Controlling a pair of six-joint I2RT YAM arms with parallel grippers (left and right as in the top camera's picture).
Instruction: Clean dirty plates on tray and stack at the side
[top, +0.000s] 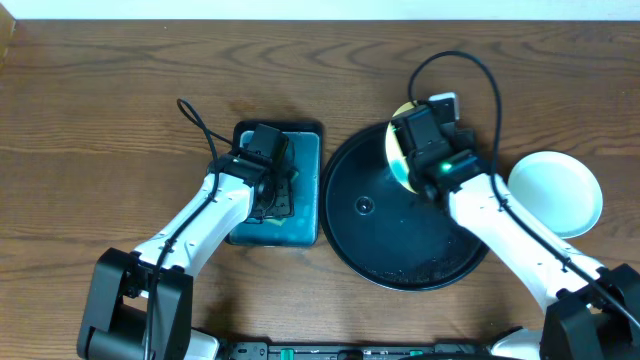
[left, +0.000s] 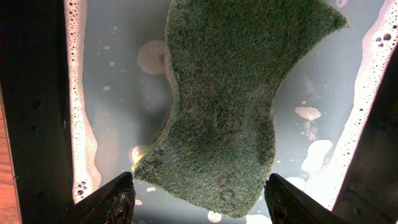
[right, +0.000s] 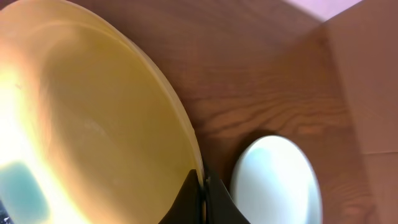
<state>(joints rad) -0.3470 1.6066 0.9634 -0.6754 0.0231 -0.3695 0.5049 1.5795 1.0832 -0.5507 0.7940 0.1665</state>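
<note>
My right gripper swings over the mint-white plate (top: 556, 192) (right: 277, 182) next, then lowers and releases the yellow plate's rim, since the mint-white plate lies below it, to its right in the overhead view.
My right gripper (right: 202, 196) is shut on the rim of the pale yellow plate (right: 87, 130) and holds it tilted on edge over the far side of the black tray (top: 400, 250); a teal and white reflection shows on its face. In the overhead view the yellow plate (top: 397, 155) is mostly hidden by the right wrist. A mint-white plate (top: 556, 192) lies on the table right of the tray, and it also shows in the right wrist view (right: 277, 180). My left gripper (left: 199, 202) is open just above the green sponge (left: 227, 106) in the soapy teal dish (top: 305, 190).
The sponge dish holds grey water with foam along its edges (left: 78, 106). Black cables loop above both wrists. The wood table's far edge runs along the top of the overhead view.
</note>
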